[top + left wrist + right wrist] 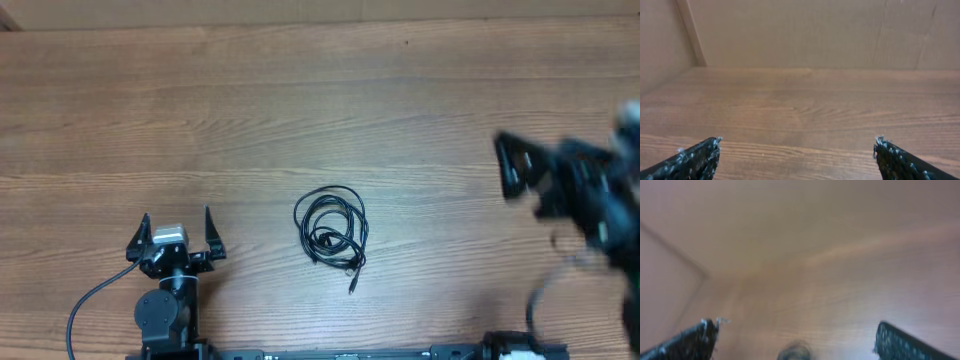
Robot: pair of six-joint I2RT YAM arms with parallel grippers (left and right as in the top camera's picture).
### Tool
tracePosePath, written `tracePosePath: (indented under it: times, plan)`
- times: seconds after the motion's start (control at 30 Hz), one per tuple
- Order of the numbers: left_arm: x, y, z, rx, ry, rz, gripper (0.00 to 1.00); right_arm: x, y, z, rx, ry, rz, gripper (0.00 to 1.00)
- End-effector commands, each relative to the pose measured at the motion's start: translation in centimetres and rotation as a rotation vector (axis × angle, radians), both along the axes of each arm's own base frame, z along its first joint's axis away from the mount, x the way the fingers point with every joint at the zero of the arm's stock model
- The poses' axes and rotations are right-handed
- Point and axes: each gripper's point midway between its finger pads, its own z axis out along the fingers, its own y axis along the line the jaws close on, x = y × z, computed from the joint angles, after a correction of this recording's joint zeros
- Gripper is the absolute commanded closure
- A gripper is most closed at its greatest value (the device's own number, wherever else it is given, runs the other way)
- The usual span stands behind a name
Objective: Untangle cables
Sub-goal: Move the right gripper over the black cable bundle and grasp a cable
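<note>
Several looped pieces of cable run close together on the bundle's side facing my right gripper. I will move my right gripper to the left in the overhead view and lower it onto that side.
The cables (332,231) are thin black cords coiled together in one loose bundle at the table's middle, with a plug end trailing toward the front. My left gripper (176,229) sits at the front left, open and empty, well left of the bundle; its wrist view shows only bare wood between the fingers (796,150). My right gripper (508,165) is raised at the far right, blurred, open and empty, pointing toward the bundle. In the right wrist view a dark blur, likely the cables (795,352), lies at the bottom edge between the open fingers (797,335).
The wooden table (320,110) fills the view. A thick black wire (90,305) runs from the left arm base (165,315). A wall (805,30) rises behind the table in the left wrist view.
</note>
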Motion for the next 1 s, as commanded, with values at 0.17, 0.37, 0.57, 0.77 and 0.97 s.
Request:
tracePosePath:
  times: [0.17, 0.37, 0.57, 0.77, 0.97]
  plan:
    - [-0.1, 0.2, 0.0, 0.010, -0.006, 0.014, 0.00, 7.6, 6.7, -9.3, 0.133, 0.433, 0.385, 0.00]
    - [-0.1, 0.2, 0.0, 0.010, -0.006, 0.014, 0.00, 7.8, 13.3, -15.7, 0.044, 0.589, 0.624, 0.00]
    - [-0.1, 0.2, 0.0, 0.010, -0.006, 0.014, 0.00, 2.3, 16.3, -22.5, -0.252, 0.811, 0.717, 0.00]
    - [-0.1, 0.2, 0.1, 0.006, -0.007, 0.013, 0.00, -1.9, 17.7, -26.5, -0.468, 0.884, 0.756, 0.00]
    - [-0.1, 0.2, 0.1, 0.006, -0.007, 0.013, 0.00, -3.2, 18.2, -30.2, -0.495, 0.895, 0.790, 0.00]
